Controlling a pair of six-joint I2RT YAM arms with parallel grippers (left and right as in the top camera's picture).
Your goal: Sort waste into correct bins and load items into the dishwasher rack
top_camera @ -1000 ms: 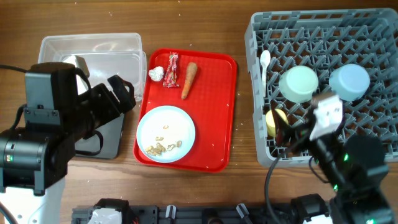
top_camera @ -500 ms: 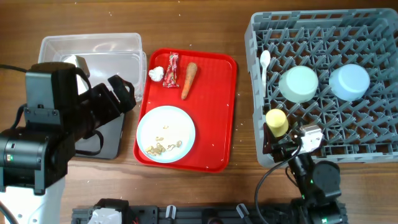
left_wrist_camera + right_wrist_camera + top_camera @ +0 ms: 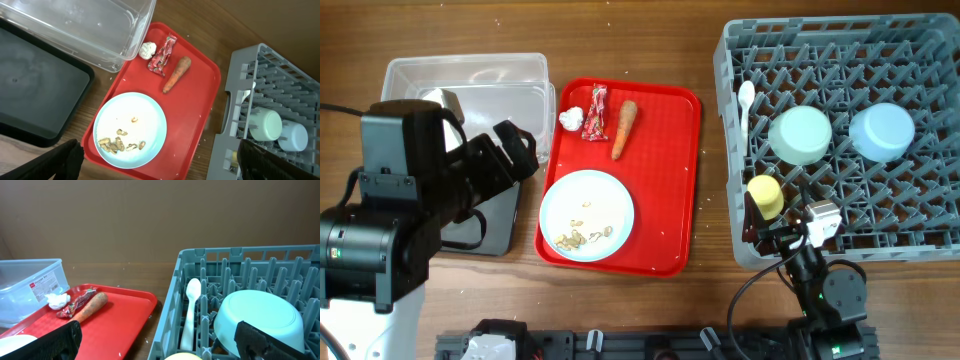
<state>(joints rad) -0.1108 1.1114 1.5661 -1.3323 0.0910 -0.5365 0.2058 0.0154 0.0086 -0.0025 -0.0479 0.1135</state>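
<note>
The left gripper moves outward, to the right in the overhead view, and down onto the carrot stick's thick end next, since bare red tray is on either side.
On the red tray lie a paper ball, a red wrapper, a carrot stick and a pale blue plate with crumbs. The grey rack holds a white spoon, a mint bowl, a blue bowl and a yellow cup. My left gripper is open and empty, left of the red tray. My right gripper is open and empty at the rack's front edge, just in front of the cup.
The clear tub stands at the back left. The black tray lies in front of it, mostly hidden under my left arm. Bare wood lies between the red tray and the rack.
My right arm has come down at the rack's front edge. The yellow cup now stands free in the rack. The left arm has not moved.
</note>
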